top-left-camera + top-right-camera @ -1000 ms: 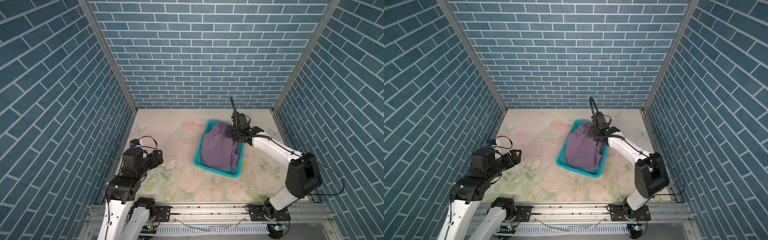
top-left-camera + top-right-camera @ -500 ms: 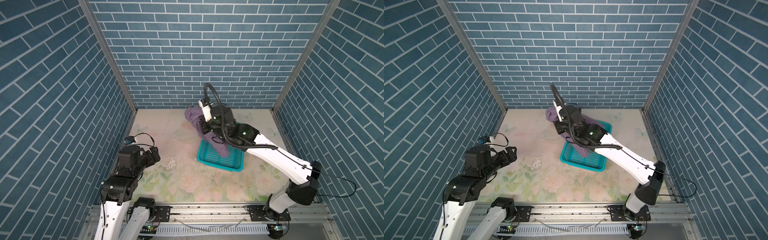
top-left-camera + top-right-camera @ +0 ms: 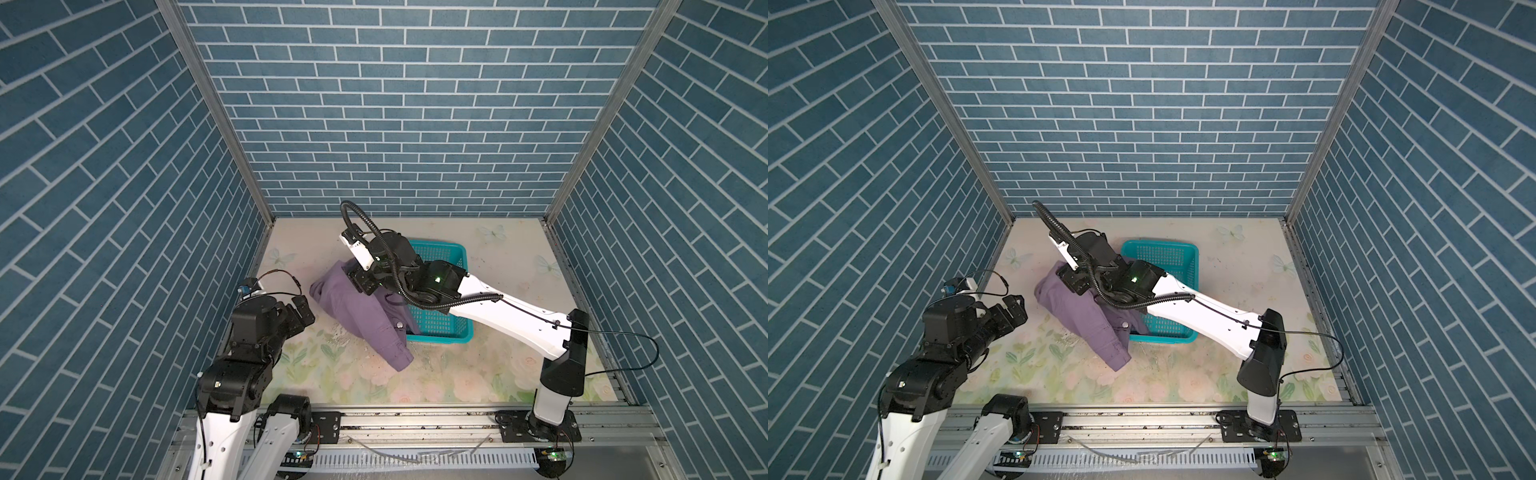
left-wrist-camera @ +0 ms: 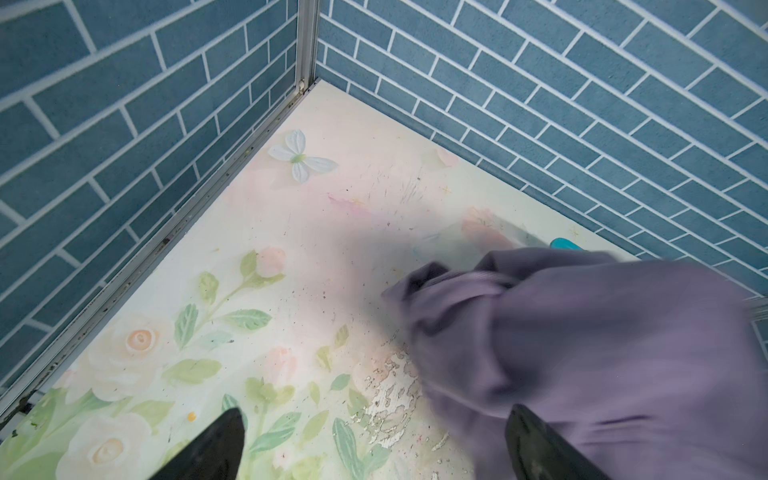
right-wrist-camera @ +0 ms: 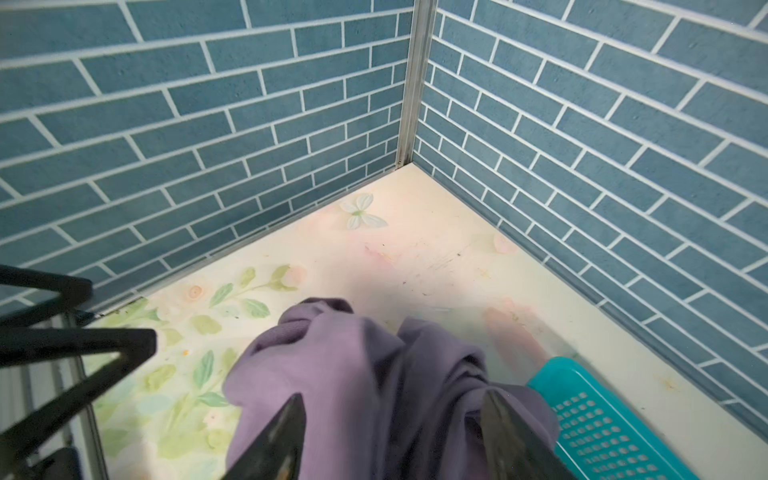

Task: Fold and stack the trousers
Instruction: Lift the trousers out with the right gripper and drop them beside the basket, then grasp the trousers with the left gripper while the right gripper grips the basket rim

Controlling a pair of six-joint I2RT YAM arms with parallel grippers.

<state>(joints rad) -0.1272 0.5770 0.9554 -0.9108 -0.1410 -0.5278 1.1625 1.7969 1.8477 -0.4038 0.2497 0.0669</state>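
My left gripper should cross the heap toward the teal mesh basket and tip down onto the raised fold (image 3: 392,313) beside the basket's rim, as the trousers drape over it.
The muted-purple trousers (image 3: 361,318) (image 3: 1086,318) are still dropping in a crumpled bunch above the floral table, just left of the teal mesh basket (image 3: 440,338) (image 3: 1163,337), one part over its near left corner. My right gripper (image 3: 359,284) (image 3: 1073,282) hovers over the trousers' far end. In the right wrist view the right gripper (image 5: 392,399) is open, with the trousers (image 5: 353,374) loose under it and the basket (image 5: 602,428) beside it. My left gripper (image 3: 305,311) (image 3: 1015,309) (image 4: 376,415) is open, just left of the trousers (image 4: 602,353), holding nothing.
Blue brick walls close in the table on three sides. A worn, flaking patch of the table (image 4: 395,382) lies by the trousers' near left edge. The left arm's black frame (image 5: 62,345) shows in the right wrist view. A metal rail (image 3: 415,419) runs along the front.
The right arm lifted the trousers out of the basket, swung them left and opened its jaws; the trousers are now falling to the table. The left gripper opened wider.
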